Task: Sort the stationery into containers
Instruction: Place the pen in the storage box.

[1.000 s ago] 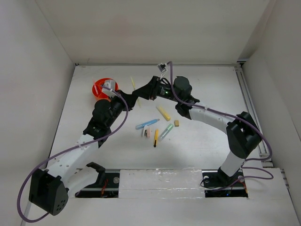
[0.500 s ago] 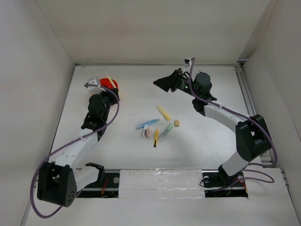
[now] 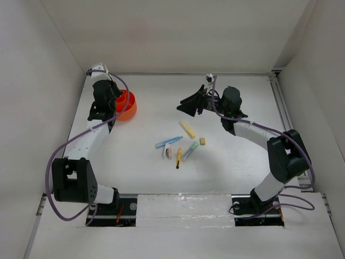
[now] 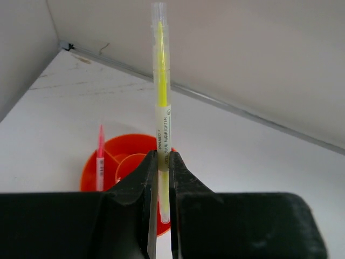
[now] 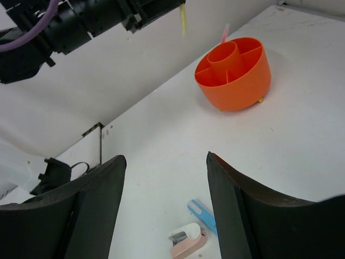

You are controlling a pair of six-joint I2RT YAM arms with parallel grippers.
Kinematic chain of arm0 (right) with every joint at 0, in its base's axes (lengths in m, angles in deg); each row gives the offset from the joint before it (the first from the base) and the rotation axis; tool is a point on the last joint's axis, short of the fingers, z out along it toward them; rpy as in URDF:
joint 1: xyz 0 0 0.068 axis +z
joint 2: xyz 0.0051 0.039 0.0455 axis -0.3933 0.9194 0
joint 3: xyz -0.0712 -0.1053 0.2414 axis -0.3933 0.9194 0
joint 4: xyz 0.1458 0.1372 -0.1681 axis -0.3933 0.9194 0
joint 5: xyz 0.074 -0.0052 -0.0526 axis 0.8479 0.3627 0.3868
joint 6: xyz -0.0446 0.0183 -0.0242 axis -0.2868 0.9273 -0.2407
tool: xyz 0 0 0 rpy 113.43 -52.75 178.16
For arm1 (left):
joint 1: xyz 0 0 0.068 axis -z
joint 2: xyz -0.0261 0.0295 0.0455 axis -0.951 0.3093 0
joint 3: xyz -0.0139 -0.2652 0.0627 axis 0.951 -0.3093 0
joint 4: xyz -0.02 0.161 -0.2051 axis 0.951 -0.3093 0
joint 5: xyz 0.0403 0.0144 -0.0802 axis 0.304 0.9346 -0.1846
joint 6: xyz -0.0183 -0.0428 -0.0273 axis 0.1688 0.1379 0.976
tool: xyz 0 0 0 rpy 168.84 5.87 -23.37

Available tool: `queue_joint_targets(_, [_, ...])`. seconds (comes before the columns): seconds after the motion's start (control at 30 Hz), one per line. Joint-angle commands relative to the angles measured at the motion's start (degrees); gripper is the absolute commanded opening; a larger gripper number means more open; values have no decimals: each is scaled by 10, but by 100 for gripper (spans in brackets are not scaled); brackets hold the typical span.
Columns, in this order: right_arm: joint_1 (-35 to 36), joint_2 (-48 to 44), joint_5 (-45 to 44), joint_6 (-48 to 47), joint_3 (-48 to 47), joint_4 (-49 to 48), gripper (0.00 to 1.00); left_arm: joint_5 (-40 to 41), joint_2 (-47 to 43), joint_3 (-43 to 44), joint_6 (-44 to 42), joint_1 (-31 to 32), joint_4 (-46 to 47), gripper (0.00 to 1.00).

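My left gripper next lowers toward the left in its wrist view to the pink pen's section (image 4: 110,172) below it and releases, since a pen stands there.
My left gripper (image 4: 160,162) is shut on a thin yellow highlighter (image 4: 161,102), held upright just above the near rim of the orange tub (image 4: 116,156). A pink pen (image 4: 100,159) stands in one compartment. In the top view the left gripper (image 3: 114,103) is at the tub's (image 3: 128,106) left side. My right gripper (image 3: 185,106) is open and empty, above the table's middle. It looks toward the tub (image 5: 234,75) and the highlighter (image 5: 183,20). A yellow marker (image 3: 187,129), blue pen (image 3: 168,142), pale green pen (image 3: 190,150), pencil (image 3: 178,157), tan eraser (image 3: 202,141) and white-pink eraser (image 3: 168,152) lie mid-table.
White walls close in the table at the left, back and right. The tub stands near the back left corner. The blue pen (image 5: 202,213) and white-pink eraser (image 5: 186,240) lie just below the right gripper's fingers (image 5: 237,199).
My left arm has swung left and back with the yellow highlighter, from mid-table to the tub. My right arm has drawn away to the right, open and empty.
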Motion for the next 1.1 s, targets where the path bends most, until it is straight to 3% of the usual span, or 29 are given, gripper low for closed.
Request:
queue_joint_targets(0.0, [0,2,51,-28,-7,-47,67,14,11,12,-68,-10,-18,0])
queue_joint_targets(0.3, [0,-22,57,-44,-1,-37,67,15,91,18,-105,-32,-12,0])
queue_joint_targets(1.07, [26,-13,46,-60,-17,-8,67,28,118,10,-121,-61,35,0])
